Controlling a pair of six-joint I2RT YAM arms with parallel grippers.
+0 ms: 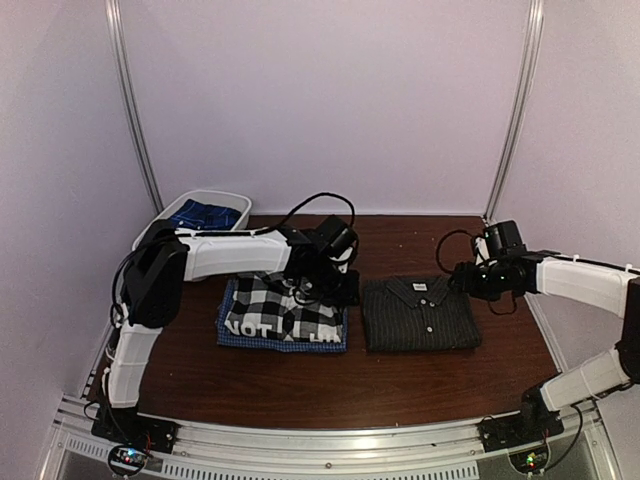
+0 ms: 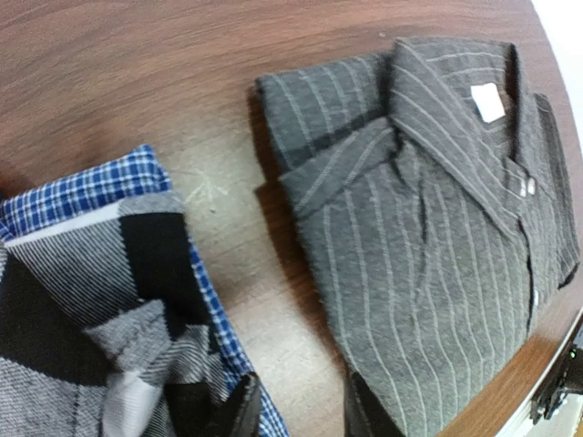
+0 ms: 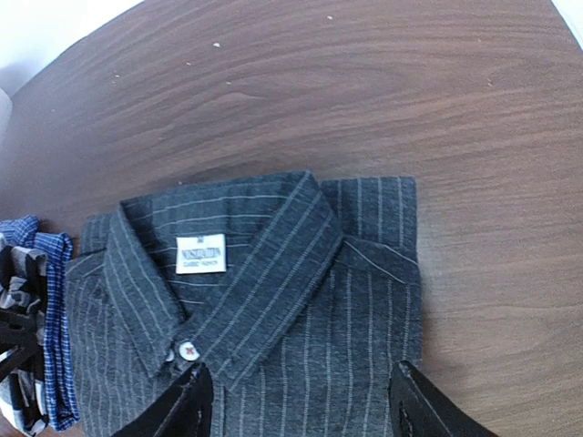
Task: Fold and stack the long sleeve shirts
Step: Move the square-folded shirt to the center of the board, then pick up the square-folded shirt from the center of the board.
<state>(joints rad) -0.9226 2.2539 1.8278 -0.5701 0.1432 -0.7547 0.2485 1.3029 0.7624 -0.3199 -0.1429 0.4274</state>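
Observation:
I need to move my right gripper down and to the right in the wrist view next, astride the pinstripe shirt's outer side edge (image 1: 471,310) (image 3: 418,332), as only cloth shows between its fingers.
A folded black-and-white checked shirt (image 1: 280,310) lies left of centre on top of a folded blue small-check shirt (image 1: 232,335). To its right lies the folded charcoal pinstripe shirt (image 1: 420,315), collar toward the back. My left gripper (image 1: 345,288) hovers over the strip of table between the two piles. In the left wrist view it (image 2: 301,414) is open, with bare wood between its fingers, the checked shirt (image 2: 91,300) on its left and the pinstripe shirt (image 2: 428,228) on its right. My right gripper (image 3: 301,410) is open just above the pinstripe shirt (image 3: 273,300), near its collar.
A white bin (image 1: 235,198) holding blue cloth (image 1: 205,213) stands at the back left. Dark wooden table (image 1: 300,380) runs to a metal rail at the near edge. Pale walls enclose the back and sides. Cables trail behind both wrists.

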